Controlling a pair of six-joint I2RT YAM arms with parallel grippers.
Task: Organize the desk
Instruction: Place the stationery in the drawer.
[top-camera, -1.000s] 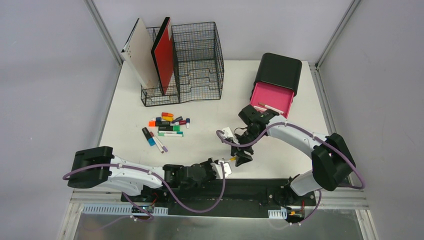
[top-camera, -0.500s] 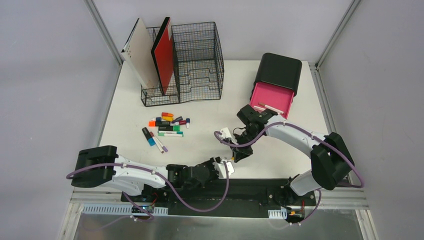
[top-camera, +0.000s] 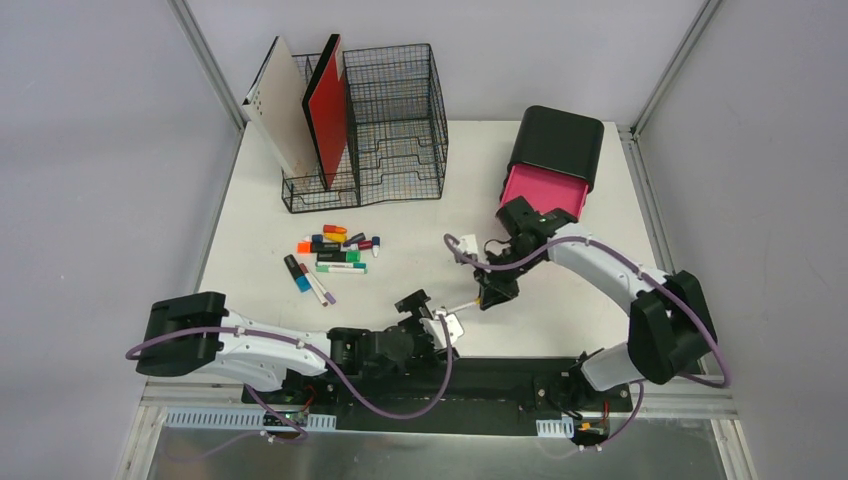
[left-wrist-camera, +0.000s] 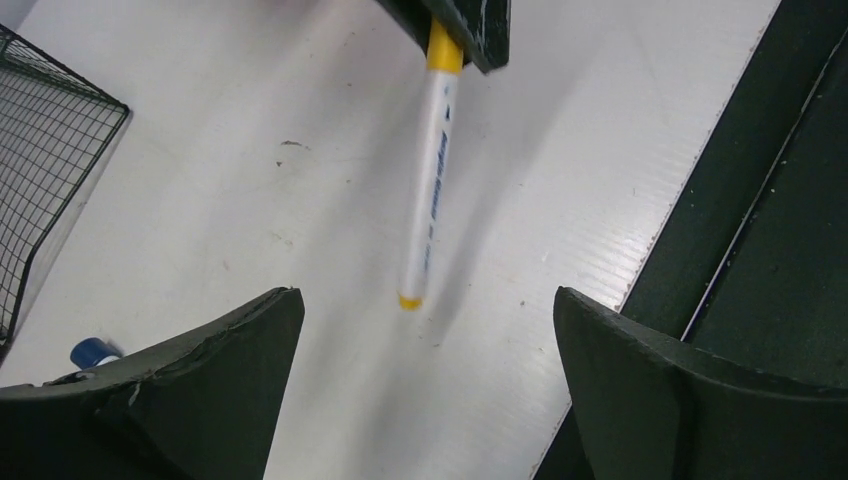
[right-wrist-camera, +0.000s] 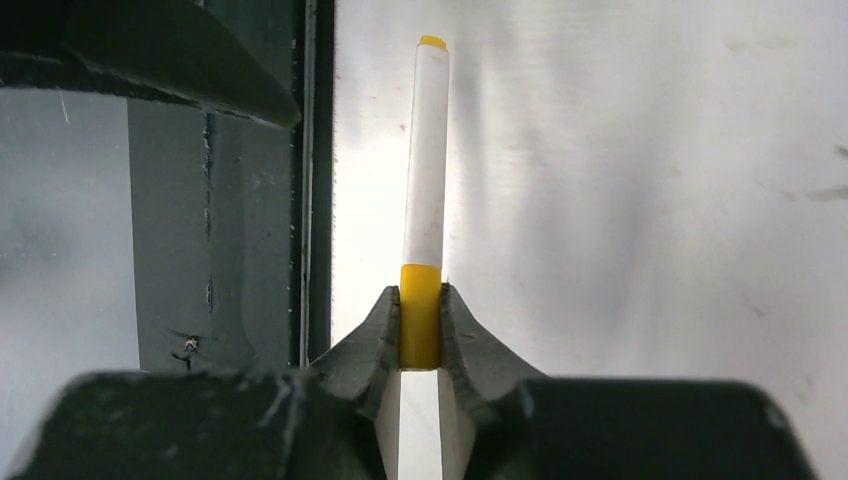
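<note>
My right gripper will move the marker outward and to the right in the top view, over the open pink drawer, and let go of it, since the drawer is open.
A white marker with a yellow cap (top-camera: 461, 307) hangs just above the white desk (top-camera: 420, 240), near its front edge. My right gripper (top-camera: 489, 296) is shut on the cap end, and the right wrist view shows the yellow cap (right-wrist-camera: 421, 325) pinched between both fingers while the marker's white barrel (right-wrist-camera: 427, 160) points away. My left gripper (top-camera: 432, 318) is open just left of the marker's free end. In the left wrist view the marker (left-wrist-camera: 430, 180) lies ahead of the wide-apart jaws of the left gripper (left-wrist-camera: 422, 300), touching neither.
A pile of several coloured markers (top-camera: 335, 250) lies left of centre. A black wire-mesh organizer (top-camera: 390, 120) holding upright boards stands at the back left. A black box with an open pink drawer (top-camera: 545, 190) sits at the back right. A black strip (top-camera: 500, 375) runs along the front.
My left gripper opened and let go of the marker. My right gripper shut on its yellow cap and drew it up and to the right, away from the left fingers.
</note>
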